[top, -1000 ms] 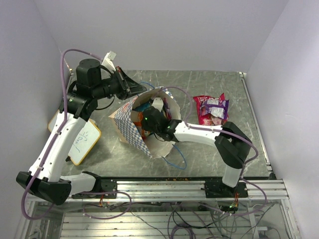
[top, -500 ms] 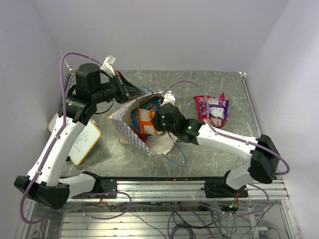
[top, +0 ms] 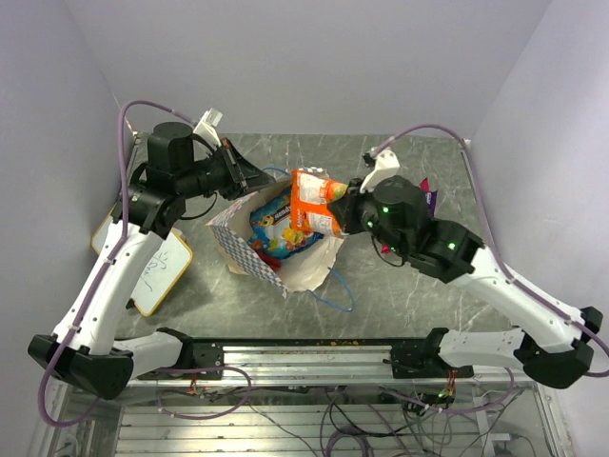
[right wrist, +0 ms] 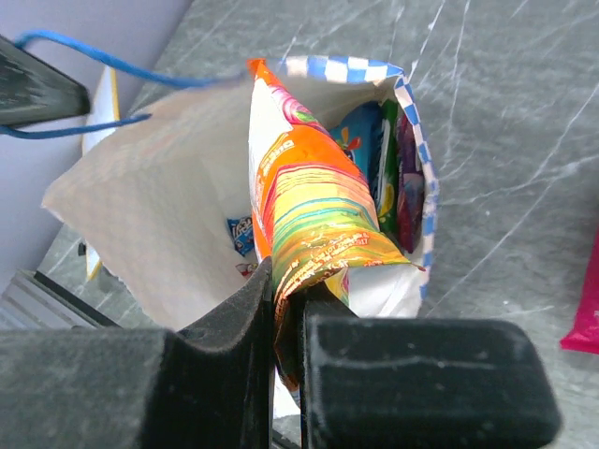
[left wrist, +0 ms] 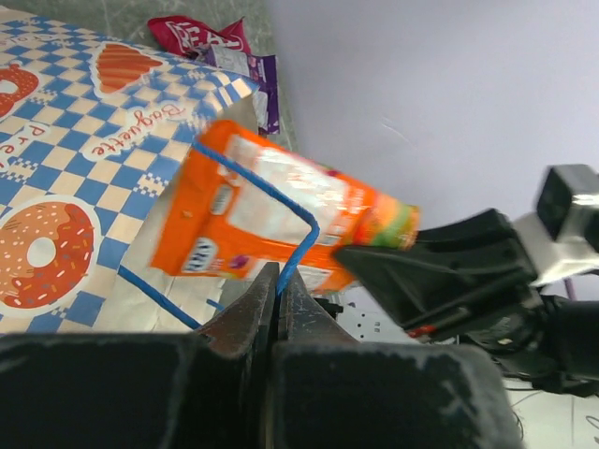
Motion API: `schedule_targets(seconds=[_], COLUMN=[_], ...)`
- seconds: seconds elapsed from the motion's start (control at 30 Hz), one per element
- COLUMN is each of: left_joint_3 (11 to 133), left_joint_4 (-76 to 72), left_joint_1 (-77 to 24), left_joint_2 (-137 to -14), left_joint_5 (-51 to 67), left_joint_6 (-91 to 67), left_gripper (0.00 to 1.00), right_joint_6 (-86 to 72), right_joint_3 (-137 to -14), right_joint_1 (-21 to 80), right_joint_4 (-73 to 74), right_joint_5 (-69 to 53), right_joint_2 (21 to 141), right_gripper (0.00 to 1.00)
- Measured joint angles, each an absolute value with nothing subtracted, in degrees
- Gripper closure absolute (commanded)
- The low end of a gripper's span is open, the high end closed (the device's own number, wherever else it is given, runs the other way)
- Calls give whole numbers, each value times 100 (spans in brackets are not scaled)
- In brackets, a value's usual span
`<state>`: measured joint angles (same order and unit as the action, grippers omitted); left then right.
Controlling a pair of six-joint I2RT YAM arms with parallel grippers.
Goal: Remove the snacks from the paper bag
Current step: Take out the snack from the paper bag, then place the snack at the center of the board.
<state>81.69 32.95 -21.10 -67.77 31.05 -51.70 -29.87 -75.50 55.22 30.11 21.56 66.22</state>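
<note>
The red and purple packets lie on the table to the right of the bag in the top view, so my right gripper will next go to the right in the top view and down, and let go of the orange packet [top: 314, 202] there.
The paper bag [top: 243, 249] lies on the table with its mouth held open. My left gripper [top: 249, 177] is shut on its blue cord handle [left wrist: 301, 208], the jaws pinching the cord at the tips [left wrist: 279, 279]. Just above the bag's mouth, my right gripper [top: 340, 211] is shut on the end of an orange snack packet [top: 314, 202], which is crimped between the jaws [right wrist: 288, 281]. A blue packet [top: 276, 227] still lies inside the bag. In the right wrist view, blue [right wrist: 360, 140], green [right wrist: 387, 161] and purple [right wrist: 408, 182] packets stand against the bag's inner wall [right wrist: 150, 206].
Red [left wrist: 201, 36] and purple [left wrist: 255, 73] packets lie on the table right of the bag, mostly hidden by my right arm in the top view. A yellow-framed whiteboard [top: 157, 271] leans at the table's left edge. The bag's other blue cord [top: 338, 297] trails toward the front.
My right gripper closed on the orange packet inside the bag and drew it up and to the right, out of the mouth. The left gripper kept hold of the handle.
</note>
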Motion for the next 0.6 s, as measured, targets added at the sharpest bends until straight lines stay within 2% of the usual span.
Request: schedule_targets(seconds=[0.33, 0.47, 0.6], left_joint_3=[8418, 8667, 8829], left_joint_4=[3758, 3938, 3988], left_joint_1=[-2110, -2110, -2110], left_joint_2=[-6869, -6980, -7072], left_joint_5=[2829, 2805, 2781], left_joint_6=[-5050, -4987, -4950], left_gripper=[93, 93, 93], right_joint_6=[-2169, -1994, -1990], right_joint_3=[-8571, -8637, -8873], right_joint_1=[5524, 5520, 5240], right_joint_4=[3828, 3850, 4018], right_joint_5=[2506, 3485, 4399], right_joint_2=[6147, 5996, 6431], right_gripper=[100, 100, 100])
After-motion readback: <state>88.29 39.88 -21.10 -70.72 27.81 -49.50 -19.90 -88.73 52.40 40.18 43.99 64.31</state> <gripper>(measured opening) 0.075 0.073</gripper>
